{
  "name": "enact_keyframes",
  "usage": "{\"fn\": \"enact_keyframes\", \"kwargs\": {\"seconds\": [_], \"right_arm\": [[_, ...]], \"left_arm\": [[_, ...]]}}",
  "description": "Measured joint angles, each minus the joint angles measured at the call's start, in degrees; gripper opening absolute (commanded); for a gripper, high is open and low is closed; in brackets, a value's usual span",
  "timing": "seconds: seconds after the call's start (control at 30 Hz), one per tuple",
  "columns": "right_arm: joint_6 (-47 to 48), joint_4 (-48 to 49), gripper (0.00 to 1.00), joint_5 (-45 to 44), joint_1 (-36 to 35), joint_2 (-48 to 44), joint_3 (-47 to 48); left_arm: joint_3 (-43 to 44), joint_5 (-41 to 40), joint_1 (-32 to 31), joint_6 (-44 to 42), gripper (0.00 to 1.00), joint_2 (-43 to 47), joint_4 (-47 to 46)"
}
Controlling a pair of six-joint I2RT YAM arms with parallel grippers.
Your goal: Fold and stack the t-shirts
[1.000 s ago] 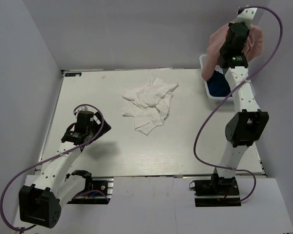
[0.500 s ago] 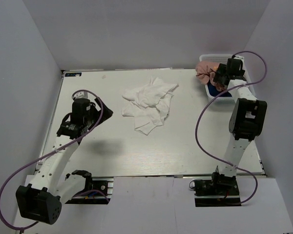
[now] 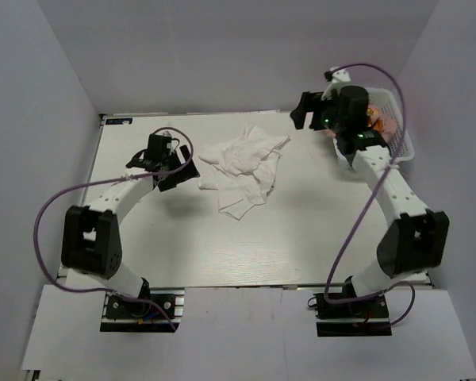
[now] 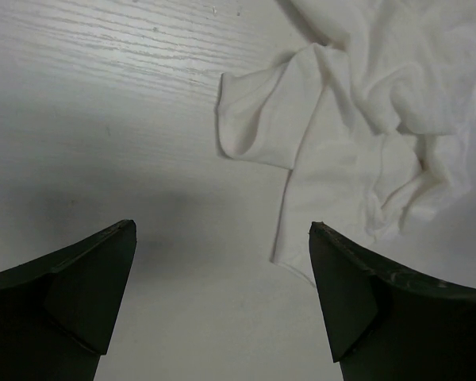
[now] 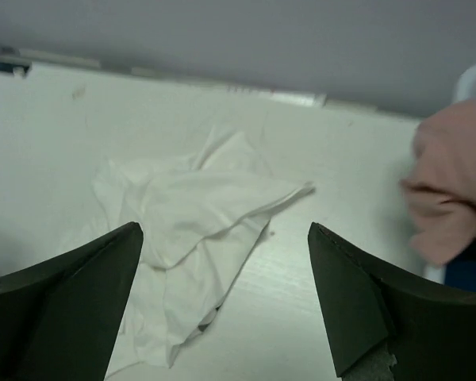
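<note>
The white t-shirt's folded edge beside its corner gets my right gripper next, moving down onto it, away from the basket, since that fold juts out basket-side.
The white t-shirt (image 3: 242, 171) lies crumpled in the middle of the table. My left gripper (image 3: 177, 163) hovers open just left of it; the left wrist view has a sleeve of the white t-shirt (image 4: 365, 127) ahead of my open left gripper (image 4: 222, 226). My right gripper (image 3: 305, 113) is open and empty over the table's far right, facing the white t-shirt (image 5: 198, 214) between its fingers (image 5: 224, 226). The pink t-shirt (image 3: 380, 119) lies bunched in the basket, pink t-shirt (image 5: 452, 190) at the frame's right. A bit of the navy t-shirt (image 5: 472, 274) shows under it.
The white mesh basket (image 3: 408, 143) stands at the table's far right corner, behind my right arm. Grey walls close in the table at the back and both sides. Purple cables loop off both arms.
My right gripper opened and let the pink t-shirt drop into the basket, then swung left towards the white one. My left arm reached forward to the white t-shirt's left edge.
</note>
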State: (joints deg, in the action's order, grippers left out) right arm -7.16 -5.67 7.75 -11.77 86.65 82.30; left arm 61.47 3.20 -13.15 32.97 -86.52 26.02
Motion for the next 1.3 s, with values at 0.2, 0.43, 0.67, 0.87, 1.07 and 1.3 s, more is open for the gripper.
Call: {"fn": "enact_keyframes", "kwargs": {"seconds": [0.2, 0.43, 0.67, 0.87, 1.07, 1.3], "right_arm": [[-2.01, -2.93, 0.90, 1.01, -4.33, 15.80, -0.33], [-5.75, -6.38, 0.86, 0.00, -6.80, 28.94, 1.70], [-7.85, -0.39, 0.71, 0.44, -6.73, 34.91, 3.02], [-8.48, 7.56, 0.00, 1.57, -7.10, 39.87, 5.14], [-6.78, 9.25, 0.00, -0.24, -7.56, 37.42, 3.87], [-2.64, 10.69, 0.00, -4.76, -8.59, 2.95, -13.79]], "left_arm": [[6.99, 0.31, -1.33, -2.14, 0.95, -13.77, -0.92], [14.10, 0.44, -3.04, -4.04, 0.76, -25.68, -1.38], [13.86, 2.40, -5.46, -5.66, 0.15, -26.64, -3.43], [15.43, 2.99, -6.32, -6.49, 0.00, -28.33, -4.17], [16.46, -1.46, -6.36, -7.58, 0.00, -24.46, -3.76], [11.50, -4.50, -7.06, -8.28, 0.00, 8.17, -7.48]]}}
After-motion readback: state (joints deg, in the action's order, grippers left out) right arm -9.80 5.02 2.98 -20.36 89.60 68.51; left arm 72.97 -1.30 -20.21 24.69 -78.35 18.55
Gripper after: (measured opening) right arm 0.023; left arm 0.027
